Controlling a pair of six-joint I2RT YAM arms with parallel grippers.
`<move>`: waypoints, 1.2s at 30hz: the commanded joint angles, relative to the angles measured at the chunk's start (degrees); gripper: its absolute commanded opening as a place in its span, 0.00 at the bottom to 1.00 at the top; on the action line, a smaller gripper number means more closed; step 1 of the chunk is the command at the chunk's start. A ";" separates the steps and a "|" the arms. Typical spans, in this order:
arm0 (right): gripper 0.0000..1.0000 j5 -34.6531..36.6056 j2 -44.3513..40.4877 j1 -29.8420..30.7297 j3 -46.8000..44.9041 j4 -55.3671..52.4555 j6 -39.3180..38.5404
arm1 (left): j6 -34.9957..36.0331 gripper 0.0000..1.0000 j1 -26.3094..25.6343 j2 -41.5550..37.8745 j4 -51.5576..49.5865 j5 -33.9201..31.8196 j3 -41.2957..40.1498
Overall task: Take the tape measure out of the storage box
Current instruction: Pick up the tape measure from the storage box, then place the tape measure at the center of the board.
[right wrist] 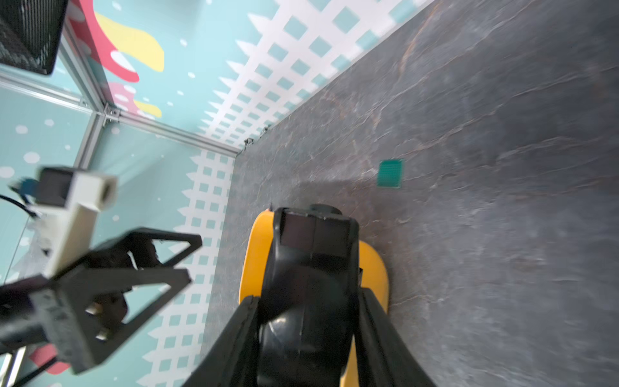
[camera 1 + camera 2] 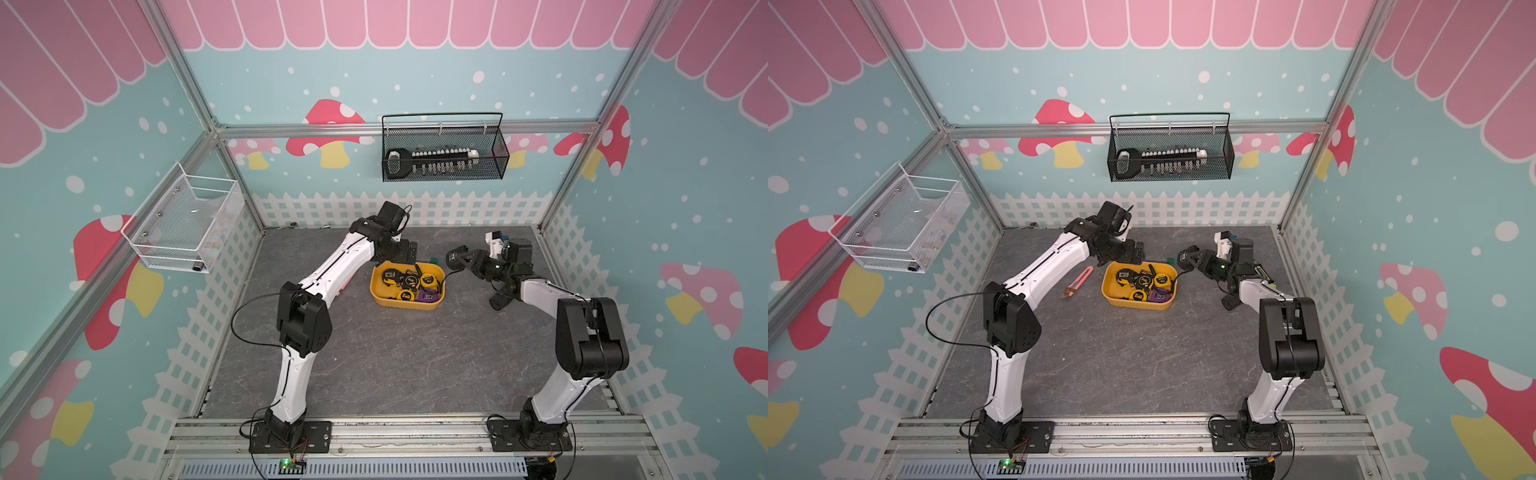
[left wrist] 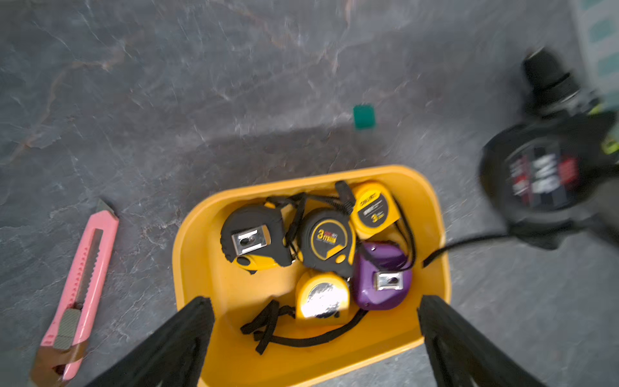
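Observation:
The strap of the black tape measure hangs over the box's rim. My right gripper needs to carry the tape measure away from the box (image 2: pixel 405 306) next, then lower it and let it go on the bare tabletop below.
The mustard-yellow storage box (image 2: pixel 405 306) (image 2: pixel 1133 304) (image 3: pixel 234 301) sits mid-table with several tape measures inside, among them a black-and-yellow one (image 3: pixel 326 238) and a purple one (image 3: pixel 382 274). My right gripper (image 2: pixel 459 259) (image 2: pixel 1192 257) (image 1: pixel 308 301) is shut on a black tape measure (image 2: pixel 454 256) (image 3: pixel 542 177) (image 1: pixel 311 261). It holds this tape measure in the air just right of the box. The black strap (image 3: pixel 469 241) trails back to the box rim. My left gripper (image 2: pixel 409 254) (image 2: pixel 1134 254) (image 3: pixel 315 301) hangs open over the box's far edge, holding nothing.
A pink utility knife (image 2: pixel 1077 282) (image 3: pixel 83 278) lies left of the box. Behind the box is a small green square (image 3: pixel 364 116) (image 1: pixel 390 173). A dark tool (image 2: pixel 498 301) lies under the right arm. A black mesh basket (image 2: pixel 442 153) and a white wire basket (image 2: pixel 183 224) hang on the walls.

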 commanded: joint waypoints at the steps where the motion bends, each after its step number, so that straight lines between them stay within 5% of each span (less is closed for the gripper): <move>1: 0.22 -4.16 3.80 -1.08 2.81 0.37 0.32 | 5.62 0.99 -1.47 1.94 -6.04 -6.14 1.91; 10: 0.23 -1.88 14.51 -2.93 9.89 -3.14 -2.25 | 6.39 0.99 -1.63 3.69 -6.68 -8.28 0.52; 20: 0.28 2.02 18.16 -3.77 16.28 -19.23 -10.21 | 7.51 0.99 -0.94 9.22 -9.94 -8.52 5.23; 30: 0.63 6.69 14.65 -5.12 17.43 -31.57 -17.00 | 6.91 0.99 -0.85 16.36 -14.04 -9.84 14.50; 36: 0.75 10.14 9.66 -6.57 17.42 -35.69 -20.21 | 5.04 0.99 -0.59 18.54 -14.88 -11.17 18.12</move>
